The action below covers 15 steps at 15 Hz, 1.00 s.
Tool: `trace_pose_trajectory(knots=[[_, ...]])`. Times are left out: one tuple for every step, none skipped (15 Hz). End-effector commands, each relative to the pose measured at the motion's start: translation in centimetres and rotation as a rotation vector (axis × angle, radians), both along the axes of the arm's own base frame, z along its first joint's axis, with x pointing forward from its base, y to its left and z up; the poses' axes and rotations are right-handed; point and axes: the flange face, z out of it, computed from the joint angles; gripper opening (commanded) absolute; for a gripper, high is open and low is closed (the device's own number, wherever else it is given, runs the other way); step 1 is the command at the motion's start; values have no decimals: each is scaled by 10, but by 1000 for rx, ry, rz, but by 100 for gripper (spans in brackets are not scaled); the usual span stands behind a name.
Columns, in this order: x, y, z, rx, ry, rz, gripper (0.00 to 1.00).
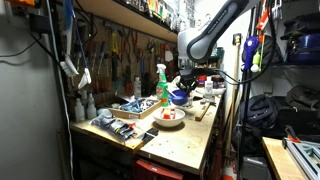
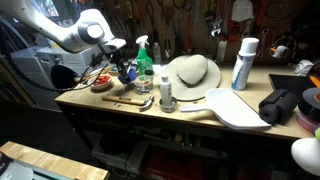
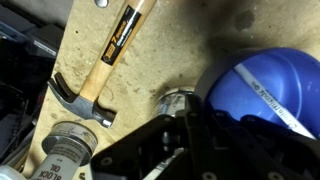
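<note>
The blue bowl (image 3: 265, 90) is close to the jar, so my gripper should next move it toward the white bowl with red items, then lower it onto empty bench.
My gripper (image 3: 195, 128) hangs over the middle of a cluttered wooden workbench (image 1: 185, 140). Its black fingers look closed on the rim of a blue bowl (image 3: 265, 90), which fills the right of the wrist view. The bowl shows under the gripper in both exterior views (image 1: 178, 97) (image 2: 127, 72), a little above the bench top. A small metal-capped jar (image 3: 177, 101) stands right beside the fingers. A wooden-handled hammer (image 3: 105, 65) lies on the bench to the left, and a can (image 3: 64, 152) stands by its head.
A green spray bottle (image 1: 161, 83) (image 2: 144, 55), a white bowl with red items (image 1: 170, 117) (image 2: 100, 81) and a tool tray (image 1: 133, 107) stand near the blue bowl. A straw hat (image 2: 192, 72), a white spray can (image 2: 243, 62), a white dustpan (image 2: 240, 108) and what looks like a pair of black binoculars (image 2: 283, 105) lie further along.
</note>
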Motion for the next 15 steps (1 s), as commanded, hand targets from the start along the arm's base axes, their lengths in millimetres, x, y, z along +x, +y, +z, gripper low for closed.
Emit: trace_pose_trajectory(knots=[[8,12,-8,-9,54,-88,1],[9,16,-7,-1,64,-98,1],[11,19,-8,2,74,-105,1],[11,24,-9,8,86,-103,1],[11,28,-10,6,94,-98,1],[11,32,-11,12,103,-90,1],[12,34,-13,13,110,-88,1],[12,36,-15,22,116,-90,1],[12,38,-17,43,123,-91,1],[13,40,-20,50,130,-104,1],[13,41,-23,59,139,-116,1],[12,42,-25,67,150,-128,31],[12,40,-26,66,150,-139,33],[13,37,-23,54,132,-153,39],[13,31,-13,42,105,-157,45]])
